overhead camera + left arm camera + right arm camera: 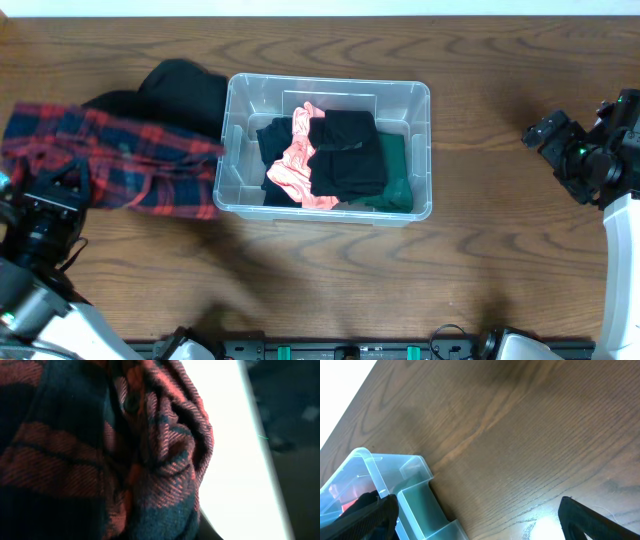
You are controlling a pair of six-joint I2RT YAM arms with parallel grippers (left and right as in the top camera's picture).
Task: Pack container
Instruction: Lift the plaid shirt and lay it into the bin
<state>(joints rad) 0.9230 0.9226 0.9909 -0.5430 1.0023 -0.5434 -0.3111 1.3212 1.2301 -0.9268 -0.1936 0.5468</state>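
Observation:
The plaid shirt [130,160] hangs outside the bin, so the left gripper should next lift it over the bin's side and then bring it down onto the packed garments.
The container [424,150], a clear plastic bin, stands at the table's middle. It holds a black garment [348,150], a pink one [298,165] and a green one [395,170]. A red and navy plaid shirt [130,160] hangs in the air left of the bin, held up by my left gripper. My left gripper [52,205] is at the shirt's left end. The plaid cloth [100,450] fills the left wrist view and hides the fingers, which appear shut on it. My right gripper [560,145] is open and empty, right of the bin. The bin's corner shows in the right wrist view [375,467], between the spread fingers [480,520].
A black garment [175,90] lies on the table behind the plaid shirt, against the bin's far left corner. Bare wooden table [500,250] lies right of and in front of the bin.

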